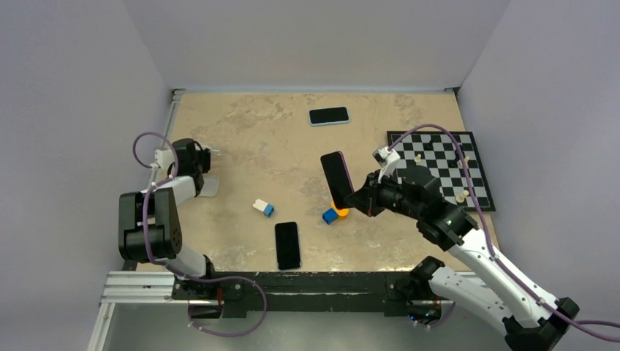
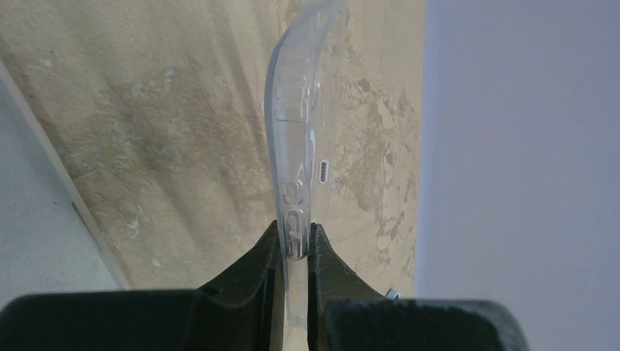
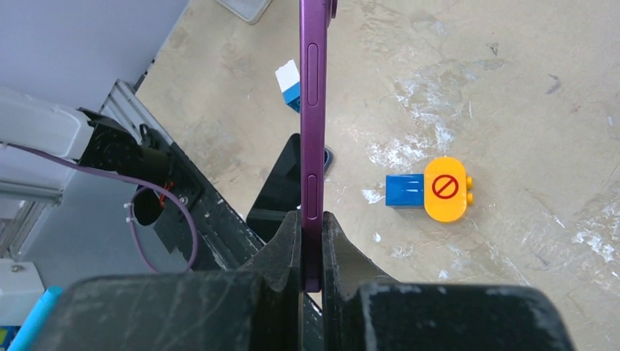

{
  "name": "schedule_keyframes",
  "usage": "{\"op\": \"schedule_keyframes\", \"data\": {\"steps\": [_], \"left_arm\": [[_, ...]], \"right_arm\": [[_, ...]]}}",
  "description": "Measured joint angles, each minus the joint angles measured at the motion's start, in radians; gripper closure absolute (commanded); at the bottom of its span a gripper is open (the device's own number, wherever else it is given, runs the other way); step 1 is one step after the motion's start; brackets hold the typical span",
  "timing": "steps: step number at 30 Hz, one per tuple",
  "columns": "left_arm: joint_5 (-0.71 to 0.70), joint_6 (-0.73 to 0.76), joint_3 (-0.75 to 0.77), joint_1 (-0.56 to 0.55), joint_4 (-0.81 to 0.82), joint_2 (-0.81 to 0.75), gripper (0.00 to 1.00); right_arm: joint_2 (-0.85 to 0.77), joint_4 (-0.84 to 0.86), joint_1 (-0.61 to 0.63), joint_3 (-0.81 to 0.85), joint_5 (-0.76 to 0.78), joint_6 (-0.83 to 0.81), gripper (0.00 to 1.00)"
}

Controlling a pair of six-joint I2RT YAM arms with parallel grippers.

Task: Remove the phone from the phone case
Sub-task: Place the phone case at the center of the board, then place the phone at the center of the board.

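My right gripper has bare tabletop below and back of it beside the black phone, so it should move down and back to release the purple phone (image 1: 337, 178) there.
My right gripper (image 1: 356, 197) is shut on the lower end of a purple phone (image 1: 337, 178) and holds it tilted, screen up, above the table, right of centre. The right wrist view shows the phone (image 3: 313, 110) edge-on, bare, between my closed fingers (image 3: 313, 223). My left gripper (image 1: 202, 167) is at the table's left edge, shut on a clear, empty phone case (image 1: 210, 184). The left wrist view shows the case (image 2: 292, 146) edge-on and slightly bowed, pinched at my fingertips (image 2: 297, 238). Phone and case are far apart.
A black phone (image 1: 288, 245) lies near the front edge. Another phone in a light-blue case (image 1: 329, 115) lies at the back. A chessboard (image 1: 446, 164) with a few pieces is at the right. A white-and-blue block (image 1: 264, 208) and a blue-and-orange block (image 1: 335, 214) lie mid-table.
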Motion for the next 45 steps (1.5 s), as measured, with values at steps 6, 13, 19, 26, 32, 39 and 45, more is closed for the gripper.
{"op": "schedule_keyframes", "data": {"steps": [6,13,19,26,32,39,45], "left_arm": [[-0.04,-0.001,-0.013,0.018,0.021,0.011,0.89],[-0.069,0.011,0.024,0.027,-0.082,0.018,0.6],[-0.089,0.025,0.147,0.027,-0.269,0.024,0.41],[-0.113,0.016,0.25,0.027,-0.54,-0.001,0.33],[-0.113,0.023,0.266,0.027,-0.65,-0.059,0.32],[-0.096,0.047,0.283,0.026,-0.702,-0.123,0.31],[-0.013,0.08,0.255,-0.002,-0.692,-0.236,0.31]], "right_arm": [[-0.006,0.001,0.0,-0.008,-0.011,-0.018,1.0],[0.027,0.001,0.0,-0.018,-0.034,-0.018,1.0],[0.055,0.026,0.0,-0.047,-0.079,0.002,1.0],[0.118,0.102,0.0,-0.207,-0.164,0.094,1.0],[0.126,0.196,0.007,-0.306,-0.238,0.196,1.0],[0.124,0.381,0.031,-0.373,-0.272,0.356,1.0],[0.122,0.521,0.032,-0.526,-0.259,0.542,1.0]]}}
